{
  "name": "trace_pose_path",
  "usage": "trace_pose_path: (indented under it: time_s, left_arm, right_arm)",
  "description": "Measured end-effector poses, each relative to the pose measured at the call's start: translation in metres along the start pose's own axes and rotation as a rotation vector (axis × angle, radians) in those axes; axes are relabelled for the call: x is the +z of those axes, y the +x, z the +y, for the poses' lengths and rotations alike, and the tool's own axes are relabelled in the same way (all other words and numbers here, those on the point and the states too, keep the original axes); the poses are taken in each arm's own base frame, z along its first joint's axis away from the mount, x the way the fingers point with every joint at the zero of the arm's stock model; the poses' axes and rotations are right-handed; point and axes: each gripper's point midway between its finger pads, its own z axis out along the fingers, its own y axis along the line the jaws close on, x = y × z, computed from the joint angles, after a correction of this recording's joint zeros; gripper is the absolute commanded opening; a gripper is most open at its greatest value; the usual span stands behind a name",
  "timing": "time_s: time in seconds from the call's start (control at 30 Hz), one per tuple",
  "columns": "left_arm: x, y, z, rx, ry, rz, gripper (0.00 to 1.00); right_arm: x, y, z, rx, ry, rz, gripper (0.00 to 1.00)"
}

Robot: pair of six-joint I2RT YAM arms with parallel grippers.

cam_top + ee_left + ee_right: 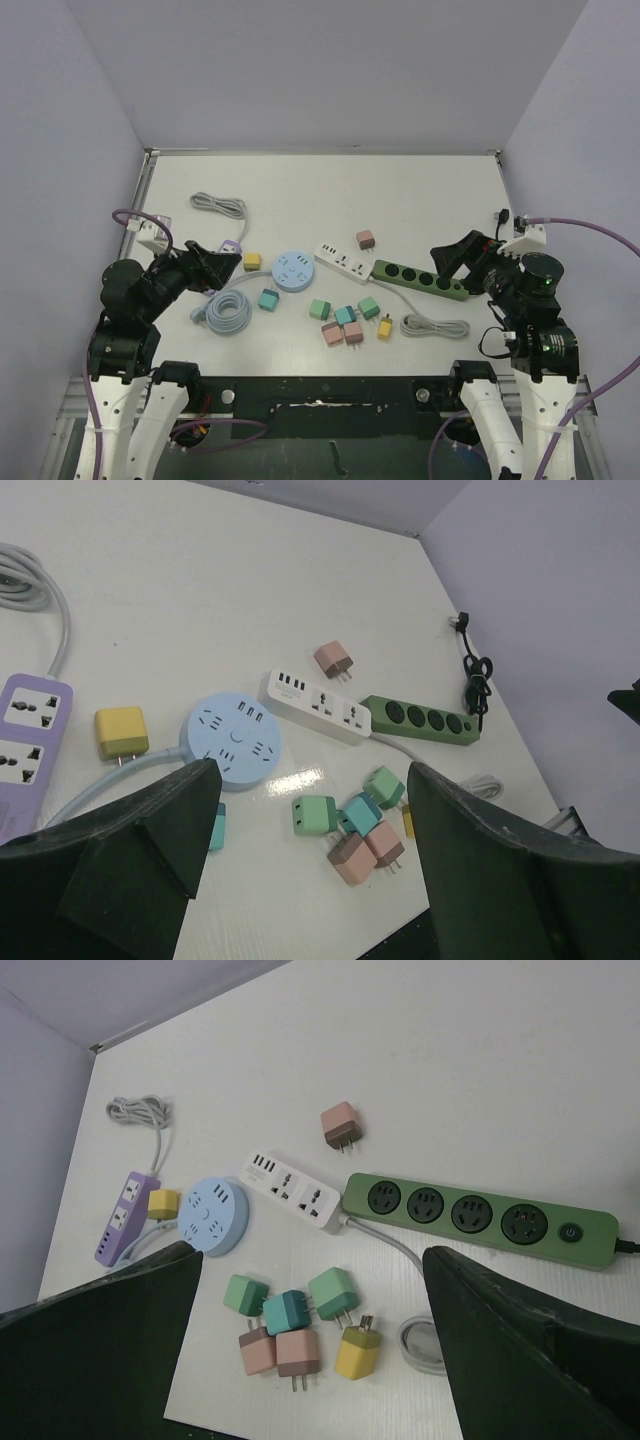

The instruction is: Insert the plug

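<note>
The lone teal plug (268, 300) (218, 829) lies apart below my left gripper, to its right in the top view. Next, my left gripper lowers the open fingers around it.
Several small plug cubes lie in a cluster near the table's front middle: green (319, 309), teal (345, 315), green (369, 307), two pink (342, 333) and yellow (385, 328). A lone pink plug (365, 239), a yellow plug (252, 261) and a teal plug (268, 299) lie apart. Sockets: green strip (420, 279), white strip (344, 260), round blue hub (292, 270), purple strip (229, 249). My left gripper (228, 260) is open and empty at the left. My right gripper (440, 255) is open and empty over the green strip's right end.
Coiled grey cables lie at the back left (220, 206), front left (228, 312) and front right (436, 326). A black cable (500, 216) lies at the right edge. The cluster shows in the right wrist view (292, 1312) and left wrist view (350, 825).
</note>
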Motion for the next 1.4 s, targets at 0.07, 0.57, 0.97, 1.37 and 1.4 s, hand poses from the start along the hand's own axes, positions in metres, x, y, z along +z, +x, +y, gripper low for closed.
trace_pose_path:
  time_s: [0.07, 0.57, 0.97, 1.37, 1.4]
  left_arm:
    - [0.002, -0.001, 0.0, -0.002, 0.001, -0.001, 0.74]
    - [0.031, 0.017, 0.018, -0.076, 0.021, 0.015, 0.75]
    - [0.08, 0.103, 0.076, -0.265, -0.235, 0.321, 0.55]
    - [0.085, 0.183, 0.091, -0.012, -0.546, 0.582, 0.59]
    - [0.086, 0.187, 0.095, -0.004, -0.561, 0.595, 0.59]
  right_arm:
    - [0.003, -0.001, 0.001, 0.001, -0.004, 0.006, 0.98]
    - [0.043, 0.024, -0.023, 0.027, 0.038, 0.1, 0.96]
    - [0.102, 0.08, -0.032, 0.061, -0.02, 0.323, 0.8]
    - [0.125, 0.094, -0.034, 0.053, -0.054, 0.344, 0.8]
    - [0.126, 0.096, -0.034, 0.055, -0.055, 0.347, 0.8]
